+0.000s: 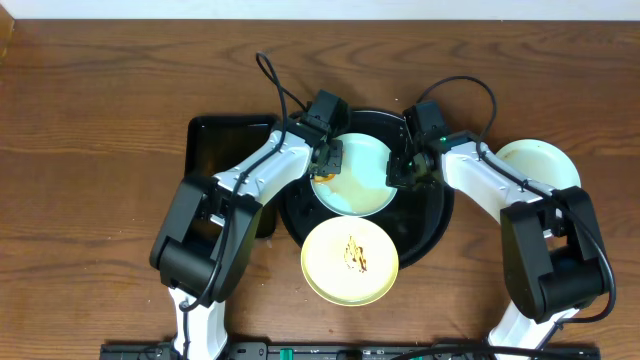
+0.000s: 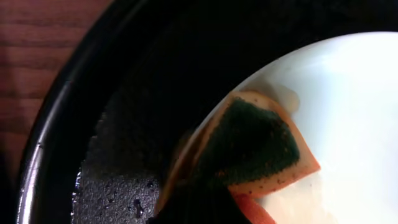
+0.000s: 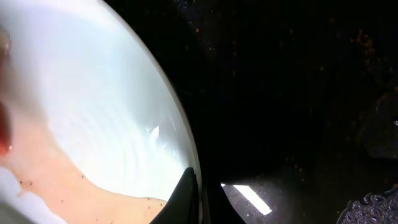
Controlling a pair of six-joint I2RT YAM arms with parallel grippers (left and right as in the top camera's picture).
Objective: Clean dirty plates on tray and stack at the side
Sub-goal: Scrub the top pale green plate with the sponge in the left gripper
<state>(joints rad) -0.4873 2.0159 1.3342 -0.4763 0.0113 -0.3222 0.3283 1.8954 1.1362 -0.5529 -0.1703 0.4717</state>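
Observation:
My right gripper lifts and tips the plate next, since brownish water pools inside. It will then let go of the plate from well above the tray, and the plate will drop onto the tray's rim (image 1: 448, 207) nearest the other mint-green plate.
A mint-green plate (image 1: 362, 172) lies on the round black tray (image 1: 432, 222). My left gripper (image 1: 328, 160) is shut on the green-and-orange sponge (image 2: 258, 146) and presses it onto the plate's left edge. My right gripper (image 1: 404, 170) is shut on the plate's right rim (image 3: 186, 162). Brownish water pools in the plate (image 3: 81, 186). A pale yellow plate (image 1: 350, 260) with a brown smear rests on the tray's front rim. Another mint-green plate (image 1: 537, 163) lies on the table at the right, beside the tray.
A rectangular black tray (image 1: 222, 148) stands left of the round tray, partly under my left arm. The round tray's floor is wet in the left wrist view (image 2: 118, 180). Brown wooden table (image 1: 90, 180) all around.

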